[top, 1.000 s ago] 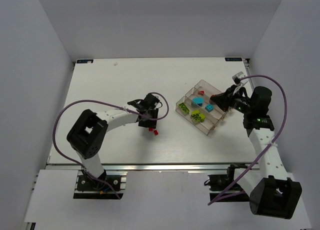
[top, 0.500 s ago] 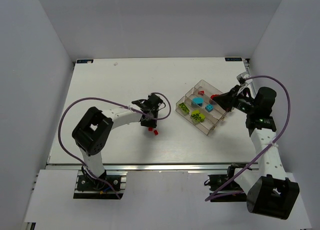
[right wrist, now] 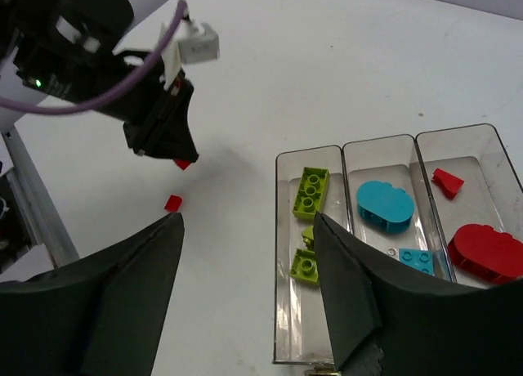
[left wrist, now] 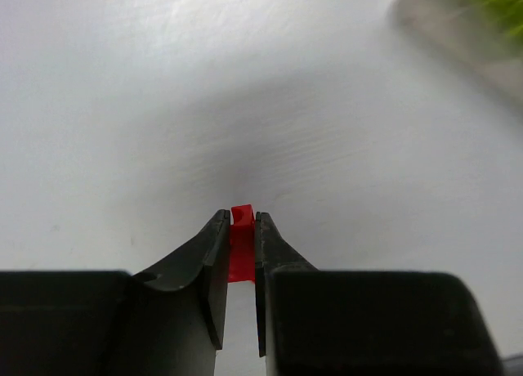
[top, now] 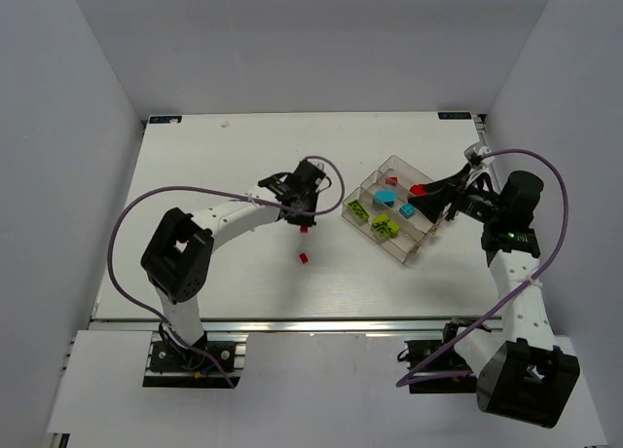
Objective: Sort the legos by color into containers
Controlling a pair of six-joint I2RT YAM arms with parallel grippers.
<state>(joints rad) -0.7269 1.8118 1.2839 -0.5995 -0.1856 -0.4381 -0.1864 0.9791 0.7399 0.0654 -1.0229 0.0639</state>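
Observation:
The robot will next move its left gripper up, outward and to the right in the top view, over the tray's far section (top: 404,182) to let go, because red legos are already there.
My left gripper (top: 304,217) is shut on a small red lego (left wrist: 240,243) and holds it just above the table, left of the clear tray (top: 421,242). A second red lego (top: 304,259) lies on the table below it, also seen as a red square (right wrist: 172,203) in the right wrist view. The tray (right wrist: 277,311) holds yellow-green legos (right wrist: 310,190), cyan legos (right wrist: 384,204) and red legos (right wrist: 486,252), each colour in its own compartment. My right gripper (right wrist: 247,221) hangs open and empty above the tray's right side (top: 440,193).
The tray sits slanted at the table's right centre. White walls stand round the table. Purple cables loop over both arms. The left arm (right wrist: 155,114) shows at the upper left of the right wrist view.
The left gripper has closed on one of the two red legos and carried it up and toward the tray. The right gripper has opened over the tray.

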